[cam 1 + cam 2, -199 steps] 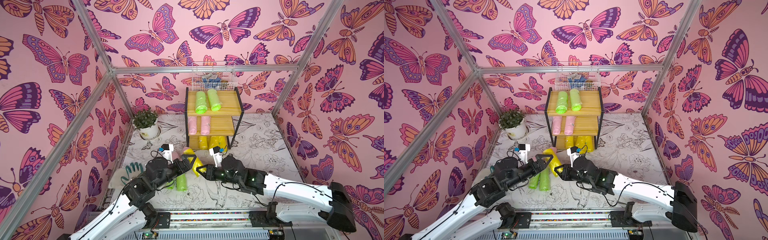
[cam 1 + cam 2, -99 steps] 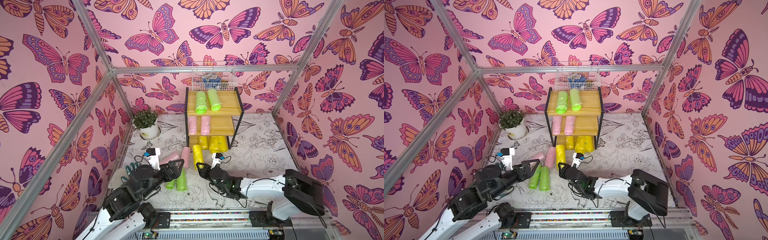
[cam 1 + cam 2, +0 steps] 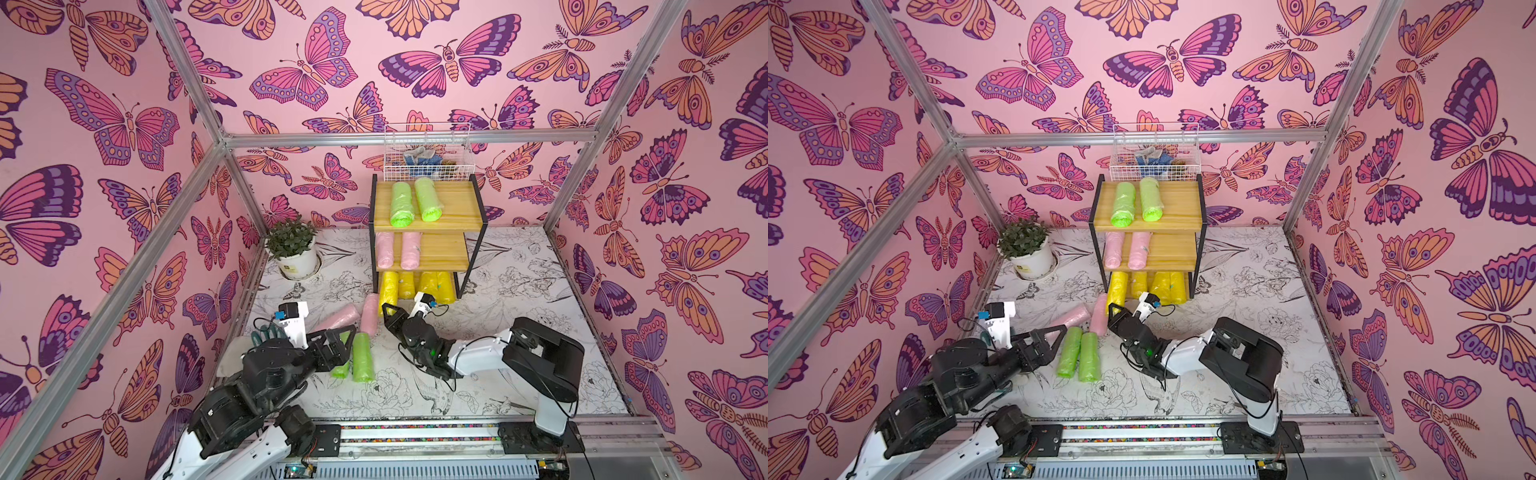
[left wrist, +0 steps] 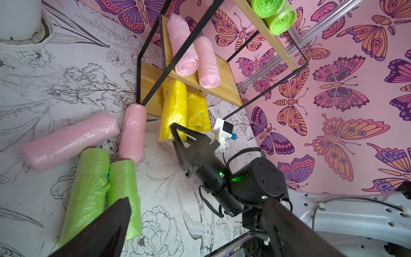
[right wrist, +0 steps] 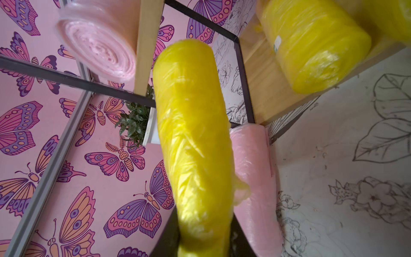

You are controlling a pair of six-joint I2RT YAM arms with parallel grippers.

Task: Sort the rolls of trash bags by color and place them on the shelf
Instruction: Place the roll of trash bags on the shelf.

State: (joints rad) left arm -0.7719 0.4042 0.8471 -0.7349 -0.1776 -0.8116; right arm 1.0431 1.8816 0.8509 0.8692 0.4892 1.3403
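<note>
The other yellow rolls already lie beside the bottom level's bare strip (image 5: 262, 88), so the right gripper will next push outward and down and release its yellow roll there.
The shelf (image 3: 451, 203) stands at the back, with two green rolls (image 3: 428, 199) on its top board and two pink rolls (image 3: 410, 249) on the middle one. Three yellow rolls (image 3: 444, 286) lie on the bottom tier. My right gripper (image 3: 390, 316) (image 5: 204, 242) is shut on the near end of another yellow roll (image 3: 388, 291) (image 5: 193, 133), whose far end reaches the bottom tier's left side. Two pink rolls (image 3: 338, 318) and two green rolls (image 3: 362, 359) (image 4: 89, 191) lie on the floor. My left gripper (image 3: 340, 338) (image 4: 195, 207) hangs open and empty by the green pair.
A potted plant (image 3: 293, 249) stands left of the shelf. A white wire basket (image 3: 428, 153) with cloth items sits behind the shelf's top. A teal coiled thing (image 3: 266, 330) lies by the left arm. Metal frame posts (image 3: 573, 183) line the walls.
The right gripper has carried the yellow roll toward the shelf's bottom tier, and its arm has folded up. The left gripper drew back to the left, still open.
</note>
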